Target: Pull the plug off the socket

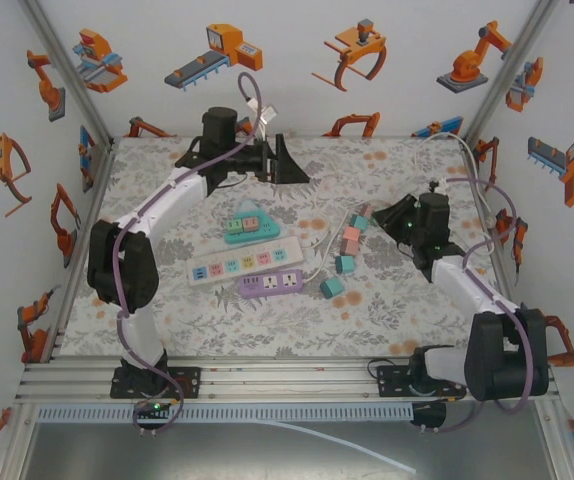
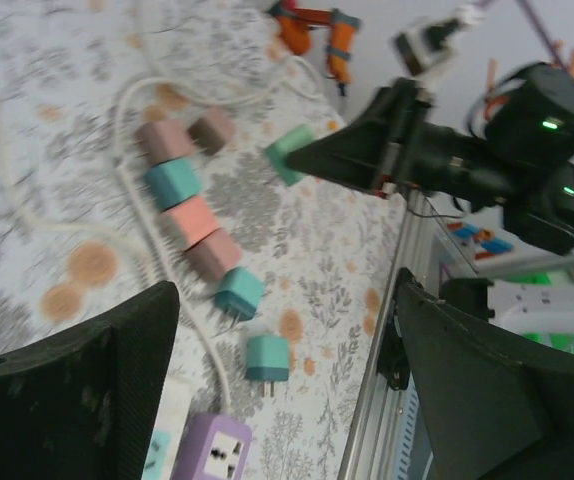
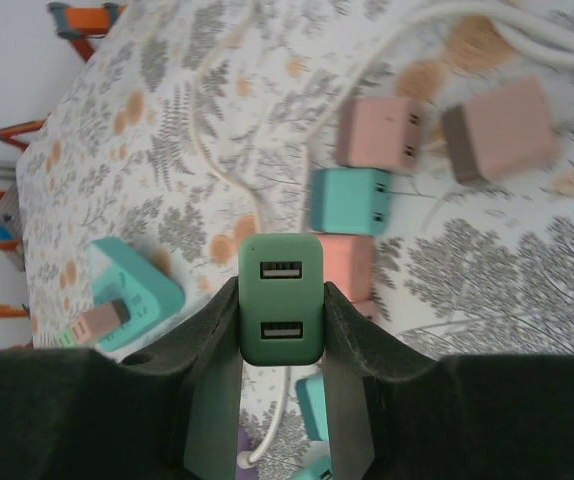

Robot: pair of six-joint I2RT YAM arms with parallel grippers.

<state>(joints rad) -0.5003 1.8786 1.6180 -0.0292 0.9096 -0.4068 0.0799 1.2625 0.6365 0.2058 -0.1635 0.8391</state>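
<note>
My right gripper lowers the dark green plug (image 3: 281, 262) onto the bare tabletop (image 3: 422, 220) beside the row's teal plug next and releases it, since that clear spot lies below.
My right gripper (image 3: 280, 300) is shut on a dark green plug (image 3: 281, 262) with two USB ports, held clear above the table. The left wrist view shows the same green plug (image 2: 289, 156) at the tip of the right gripper (image 2: 339, 152). Below it lie a teal triangular socket block (image 1: 247, 225), a white power strip (image 1: 242, 263) and a purple power strip (image 1: 270, 284). A pinkish plug (image 3: 97, 322) sits in the teal block (image 3: 137, 292). My left gripper (image 1: 289, 165) hangs open at the back of the table, nothing between its fingers (image 2: 87, 390).
Several loose plugs, teal (image 2: 266, 358), pink (image 2: 193, 220) and brown (image 2: 212, 128), lie right of the strips among white cables (image 1: 317, 238). The table's aluminium frame rail (image 2: 382, 400) runs along the edge. Patterned walls close in the back and both sides.
</note>
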